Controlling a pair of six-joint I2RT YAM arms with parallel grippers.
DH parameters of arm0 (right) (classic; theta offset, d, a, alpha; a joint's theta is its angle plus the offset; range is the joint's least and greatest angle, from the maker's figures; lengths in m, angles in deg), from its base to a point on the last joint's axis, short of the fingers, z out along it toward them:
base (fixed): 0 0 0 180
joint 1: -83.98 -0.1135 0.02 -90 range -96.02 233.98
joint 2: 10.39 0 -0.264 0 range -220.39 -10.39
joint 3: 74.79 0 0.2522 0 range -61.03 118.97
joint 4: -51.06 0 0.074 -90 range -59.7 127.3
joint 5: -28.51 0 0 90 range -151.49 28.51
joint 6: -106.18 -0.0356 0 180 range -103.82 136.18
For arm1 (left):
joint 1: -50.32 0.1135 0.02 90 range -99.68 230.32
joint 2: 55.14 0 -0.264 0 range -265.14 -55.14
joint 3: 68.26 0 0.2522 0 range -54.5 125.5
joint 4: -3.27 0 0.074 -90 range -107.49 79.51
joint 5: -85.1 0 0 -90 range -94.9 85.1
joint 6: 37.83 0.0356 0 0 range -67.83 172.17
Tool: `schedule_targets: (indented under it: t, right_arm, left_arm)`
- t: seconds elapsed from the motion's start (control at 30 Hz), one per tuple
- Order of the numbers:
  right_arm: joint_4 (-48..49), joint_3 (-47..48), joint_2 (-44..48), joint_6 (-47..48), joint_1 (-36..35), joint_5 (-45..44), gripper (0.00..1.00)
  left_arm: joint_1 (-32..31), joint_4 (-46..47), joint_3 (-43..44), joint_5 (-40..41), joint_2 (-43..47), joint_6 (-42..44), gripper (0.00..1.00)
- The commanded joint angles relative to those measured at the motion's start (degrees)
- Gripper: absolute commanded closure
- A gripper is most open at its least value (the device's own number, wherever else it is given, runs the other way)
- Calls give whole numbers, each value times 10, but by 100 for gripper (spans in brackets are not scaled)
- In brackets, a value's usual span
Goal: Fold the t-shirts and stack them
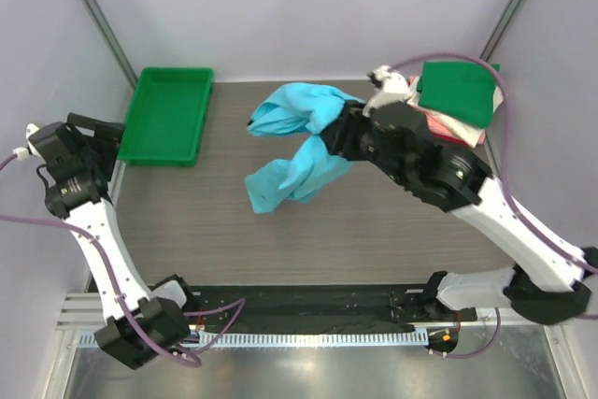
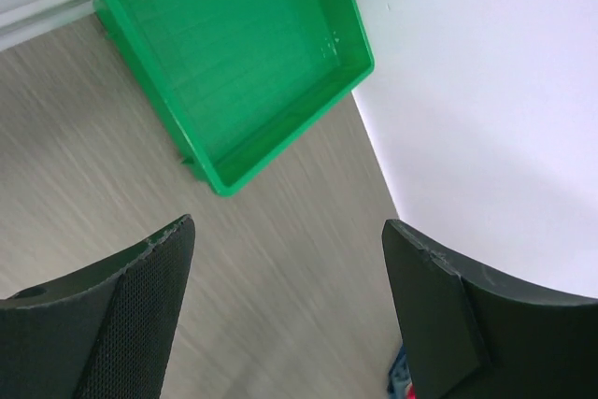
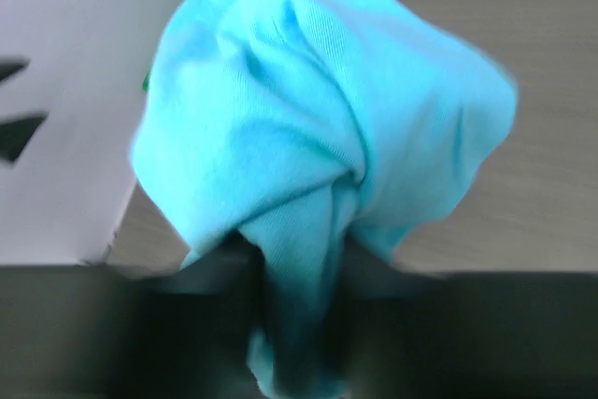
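I should next move my left gripper from the tray's side back and down onto the near corner of the shirt's loose end, which hangs free of my right gripper.
A turquoise t-shirt [image 1: 294, 142] hangs crumpled over the middle of the table, lifted off the wood. My right gripper [image 1: 333, 135] is shut on its right part. In the right wrist view the cloth [image 3: 318, 137] bunches out of the jaws [image 3: 294, 324] and hides the fingertips. A stack of folded t-shirts sits at the back right, a green one [image 1: 458, 91] on top and pink and cream edges [image 1: 455, 128] below. My left gripper [image 1: 105, 134] is at the far left beside the tray. It stands open [image 2: 285, 306] over bare wood and holds nothing.
A rigid green plastic tray [image 1: 166, 114] sits at the back left, its rim [image 2: 280, 151] just ahead of the left fingers. Grey walls close the left and right sides. A black strip runs along the near table edge [image 1: 308, 310].
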Motion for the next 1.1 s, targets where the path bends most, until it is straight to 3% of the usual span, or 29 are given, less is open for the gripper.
schedule_targets:
  t: [0.0,0.03,0.07,0.17,0.27,0.4,0.5,0.6,0.8,1.07]
  right_arm:
    - [-12,-175,113,-142,41,-105,36]
    - [-5,-229,135,-165,54,-100,8]
    - [-2,-333,158,-191,86,-80,1]
    - [12,-491,239,-248,130,-42,0]
    - [16,-541,294,-249,133,-41,0]
    - [13,-511,286,-200,133,-55,0]
    - [14,-473,235,-161,133,-62,0]
    - [25,-444,180,-118,133,-67,0]
    - [98,-407,100,-46,163,-13,0]
    - [147,-431,8,-8,287,106,0]
  left_arm:
    - [-16,-54,-26,0,55,65,18]
    - [-21,-55,-50,-5,70,67,18]
    - [-28,-58,-62,-17,81,73,18]
    - [-79,-82,-113,-7,116,95,13]
    - [-187,-128,-135,69,94,126,14]
    - [-386,-148,-162,149,39,102,18]
    - [-473,-131,-210,168,6,60,20]
    - [-513,-98,-239,163,-19,36,22]
    - [-536,-65,-273,164,-79,14,28]
    - [-589,-6,-292,145,-146,-15,32]
